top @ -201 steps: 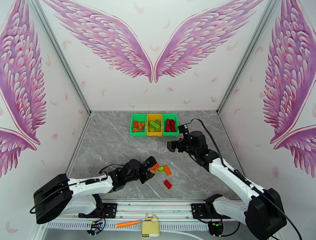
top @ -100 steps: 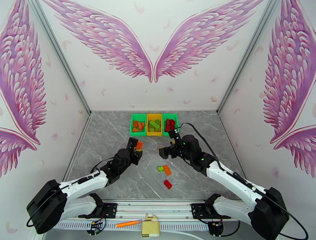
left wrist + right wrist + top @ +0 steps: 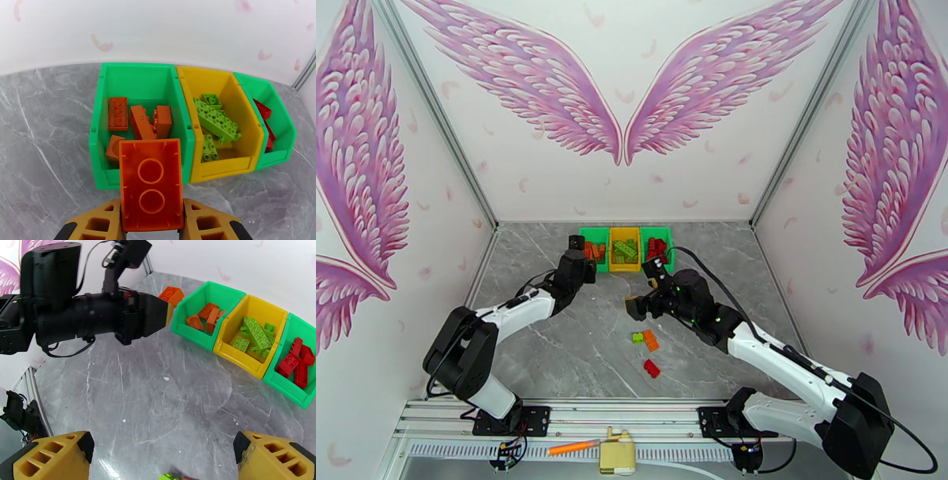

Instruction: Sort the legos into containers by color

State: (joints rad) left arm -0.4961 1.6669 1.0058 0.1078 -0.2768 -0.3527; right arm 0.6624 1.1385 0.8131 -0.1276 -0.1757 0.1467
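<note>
I need to move my left gripper outward over the green container of orange legos next and let go of the orange lego, because that matching container is outward of my fingers.
My left gripper (image 3: 581, 259) (image 3: 152, 216) is shut on an orange lego (image 3: 151, 185) (image 3: 171, 295), held just in front of the left green container (image 3: 134, 69) (image 3: 581, 251), which holds several orange legos. The yellow container (image 3: 221, 167) (image 3: 624, 267) holds light green legos, and the right green container (image 3: 285, 120) (image 3: 285, 387) holds red ones. My right gripper (image 3: 644, 290) (image 3: 162, 455) hangs open over the middle of the table with nothing between its fingers. A green lego (image 3: 637, 338), an orange lego (image 3: 652, 341) and a red lego (image 3: 652, 368) lie loose on the table just in front of it.
The grey marble table (image 3: 545, 347) is walled in on three sides. An orange pen-like stick (image 3: 573, 447) and a cream block (image 3: 617, 455) lie on the rail below the table's near edge. The left arm (image 3: 94, 315) stretches across the left side toward the containers.
The left arm has carried the orange lego from beside the loose legos up to the left green container. The right arm has swung left from near the right green container toward the table's middle.
</note>
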